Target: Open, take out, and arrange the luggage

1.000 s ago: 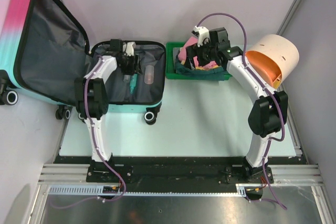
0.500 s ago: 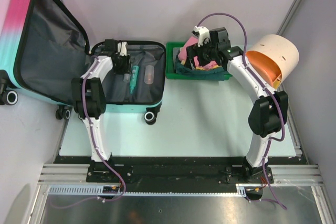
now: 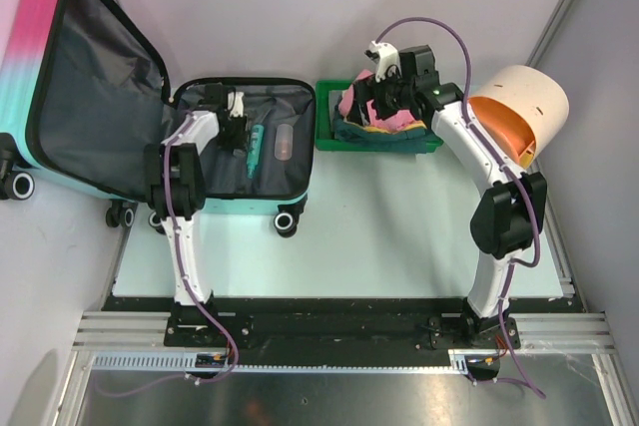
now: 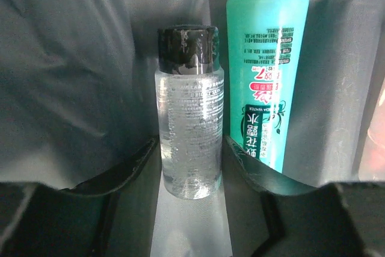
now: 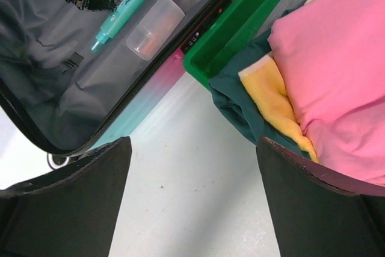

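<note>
Next, my right gripper tilts and moves left in the top view onto the cap end of the bottle [image 4: 189, 118], which the other gripper's fingers leave bare.
The luggage [image 3: 90, 87] lies open, its pink-to-teal lid propped up at the left and its dark grey lined base [image 3: 295, 107] flat on the table. Inside the base my left gripper [image 3: 237, 130] has its jaws against both sides of a small clear bottle [image 4: 189, 118] with a black cap. A teal tube [image 4: 264, 76] lies right beside the bottle. A translucent container [image 5: 155, 26] lies further right in the lining. My right gripper [image 5: 192, 148] hangs open over the table by the green tray's [image 5: 240, 34] corner, nothing between its fingers.
The green tray [image 3: 326, 137] holds folded pink [image 5: 337, 58], yellow [image 5: 277, 97] and dark teal [image 5: 240, 106] cloths. A white-and-orange cylinder [image 3: 519, 112] lies at the right edge. The luggage's black wheels [image 3: 286, 222] stick out toward the table's front.
My left gripper has shifted a little inside the luggage base and its jaws have narrowed onto the clear bottle. The right gripper has lifted slightly off the cloths in the tray.
</note>
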Available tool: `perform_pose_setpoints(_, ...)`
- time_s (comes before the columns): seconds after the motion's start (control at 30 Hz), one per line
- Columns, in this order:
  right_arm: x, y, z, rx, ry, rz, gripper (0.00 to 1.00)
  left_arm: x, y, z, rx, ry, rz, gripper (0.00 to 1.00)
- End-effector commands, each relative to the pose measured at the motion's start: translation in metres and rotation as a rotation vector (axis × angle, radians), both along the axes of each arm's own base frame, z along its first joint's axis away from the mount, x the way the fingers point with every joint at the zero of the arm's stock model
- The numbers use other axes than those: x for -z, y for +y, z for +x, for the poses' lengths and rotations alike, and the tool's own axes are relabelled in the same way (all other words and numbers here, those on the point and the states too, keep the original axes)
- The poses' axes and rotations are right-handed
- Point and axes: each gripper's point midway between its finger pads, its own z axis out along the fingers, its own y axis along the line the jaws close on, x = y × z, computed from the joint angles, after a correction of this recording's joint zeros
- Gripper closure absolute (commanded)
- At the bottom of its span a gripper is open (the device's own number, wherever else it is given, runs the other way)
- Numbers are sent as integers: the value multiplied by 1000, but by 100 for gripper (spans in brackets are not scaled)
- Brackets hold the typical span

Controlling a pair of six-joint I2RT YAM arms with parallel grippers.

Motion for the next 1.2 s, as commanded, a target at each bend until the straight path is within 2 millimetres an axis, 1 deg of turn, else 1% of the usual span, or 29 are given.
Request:
perform_pose_setpoints(0.0, -21, 13, 9, -16, -13, 89, 11, -3, 2, 9, 27, -29, 8, 53)
perform_pose_setpoints(0.03, -23, 17, 8, -28, -10, 105, 11, -5, -3, 11, 38, -33, -15, 56)
perform_pose_setpoints(0.07, -21, 21, 10, -22, 11, 127, 11, -13, -8, 12, 54, -49, -38, 60)
perform_pose_setpoints(0.1, -26, 23, 11, -23, 11, 143, 11, -22, -13, 12, 72, -67, -61, 65)
perform_pose_setpoints(0.13, -30, 26, 12, -32, 10, 167, 11, -30, -18, 10, 91, -79, -89, 76)
perform_pose_setpoints(0.17, -35, 29, 12, -22, 28, 204, 11, -61, -32, 10, 138, -142, -154, 79)
perform_pose_setpoints(0.2, -45, 32, 16, -20, 4, 239, 12, -79, -42, 9, 165, -177, -204, 82)
perform_pose_setpoints(0.23, -49, 34, 16, -20, 10, 270, 12, -94, -50, 3, 189, -204, -244, 85)
perform_pose_setpoints(0.27, -55, 36, 17, -18, 6, 299, 12, -143, -67, 0, 256, -320, -325, 87)
perform_pose_setpoints(0.3, -70, 39, 21, -9, -15, 359, 12, -155, -73, -10, 279, -348, -358, 88)
perform_pose_setpoints(0.33, -71, 41, 21, -10, -11, 385, 12, -172, -78, -15, 307, -397, -371, 91)
perform_pose_setpoints(0.37, -77, 42, 23, -7, -23, 414, 13, -195, -89, -17, 330, -462, -427, 92)
perform_pose_setpoints(0.4, -99, 45, 24, -6, -61, 486, 13, -219, -99, -32, 364, -512, -444, 95)
perform_pose_setpoints(0.43, -95, 48, 23, -12, -55, 509, 13, -230, -106, -38, 388, -540, -464, 96)
perform_pose_setpoints(0.47, -105, 50, 22, -20, -78, 545, 14, -247, -115, -43, 415, -582, -494, 97)
perform_pose_setpoints(0.5, -119, 54, 22, -32, -117, 590, 14, -260, -128, -54, 446, -603, -513, 98)
perform_pose_setpoints(0.53, -122, 61, 20, -41, -125, 604, 14, -268, -136, -59, 466, -615, -533, 98)
perform_pose_setpoints(0.57, -127, 66, 18, -55, -138, 616, 14, -281, -144, -62, 477, -642, -562, 98)
perform_pose_setpoints(0.6, -134, 71, 16, -72, -161, 634, 14, -289, -160, -70, 518, -648, -595, 98)
perform_pose_setpoints(0.67, -141, 83, 9, -99, -170, 658, 13, -314, -175, -81, 563, -710, -627, 98)
perform_pose_setpoints(0.7, -150, 85, 7, -118, -199, 677, 13, -320, -186, -88, 591, -721, -643, 98)
perform_pose_setpoints(0.77, -160, 93, -8, -191, -210, 713, 11, -345, -195, -97, 631, -805, -675, 97)
perform_pose_setpoints(0.8, -166, 94, -12, -223, -247, 744, 10, -344, -201, -102, 644, -810, -689, 97)
perform_pose_setpoints(0.83, -170, 94, -19, -252, -252, 761, 10, -352, -204, -105, 653, -839, -693, 97)
perform_pose_setpoints(0.87, -175, 95, -26, -271, -267, 762, 9, -353, -208, -107, 658, -834, -705, 97)
perform_pose_setpoints(0.97, -180, 98, -45, -346, -295, 760, 9, -358, -216, -108, 649, -819, -752, 98)
perform_pose_setpoints(1.0, -174, 98, -47, -355, -283, 755, 9, -360, -218, -108, 648, -817, -764, 98)
perform_pose_setpoints(1.07, -176, 99, -53, -370, -281, 758, 10, -362, -222, -109, 645, -810, -788, 98)
perform_pose_setpoints(1.17, -170, 101, -50, -355, -262, 758, 11, -364, -232, -115, 677, -807, -807, 98)
